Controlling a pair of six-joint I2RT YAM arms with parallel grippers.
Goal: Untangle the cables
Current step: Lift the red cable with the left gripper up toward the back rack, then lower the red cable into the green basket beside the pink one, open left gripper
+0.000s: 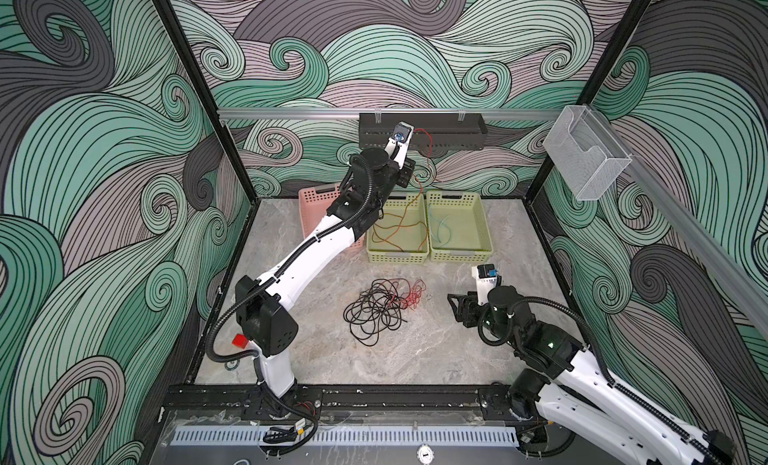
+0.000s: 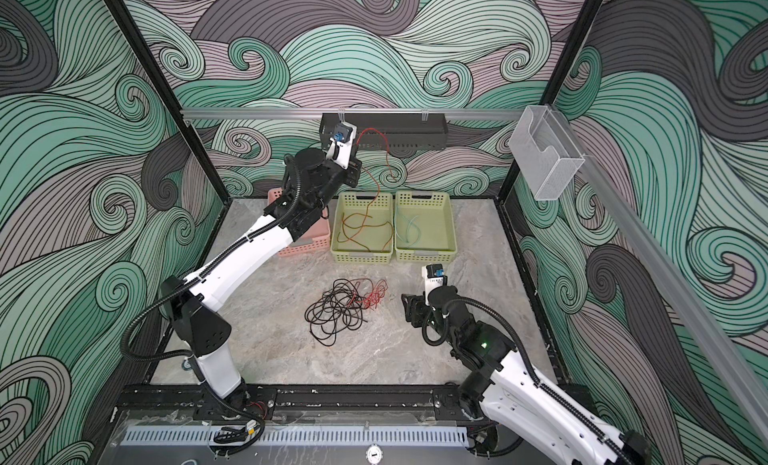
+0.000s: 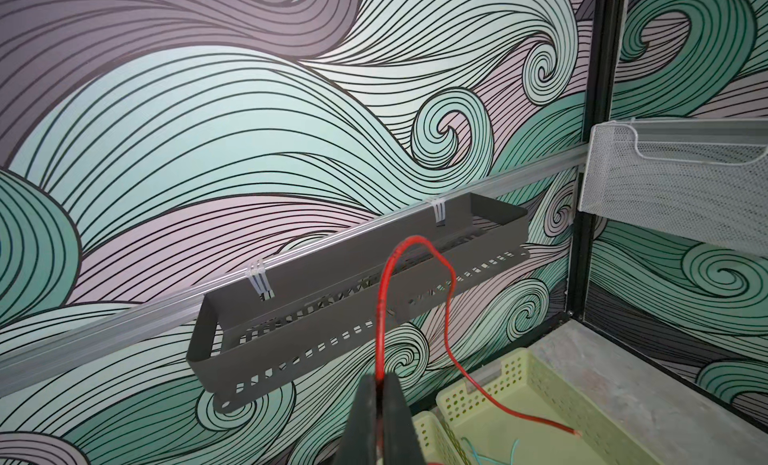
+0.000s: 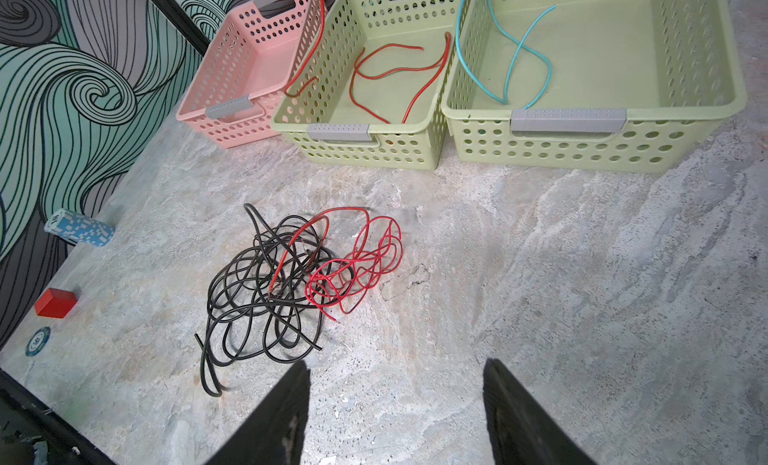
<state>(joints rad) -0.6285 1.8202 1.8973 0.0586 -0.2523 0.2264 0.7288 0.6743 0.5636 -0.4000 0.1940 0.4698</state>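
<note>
The left gripper lowers from its raised spot next, tilting its fingers downward over the middle green basket to release the red cable, whose length already hangs there.
A tangle of black and red cables lies in the middle of the table. My left gripper is raised high by the back wall and shut on a red cable. This cable arcs above the fingertips and hangs down toward the middle green basket, where orange-brown cable lies. A teal cable lies in the right green basket. My right gripper is open with nothing in it, low beside the tangle on its right.
A pink basket stands left of the green ones, partly under my left arm. A black perforated shelf hangs on the back wall. A mesh holder is on the right rail. A red block and blue chips sit at the table's left edge.
</note>
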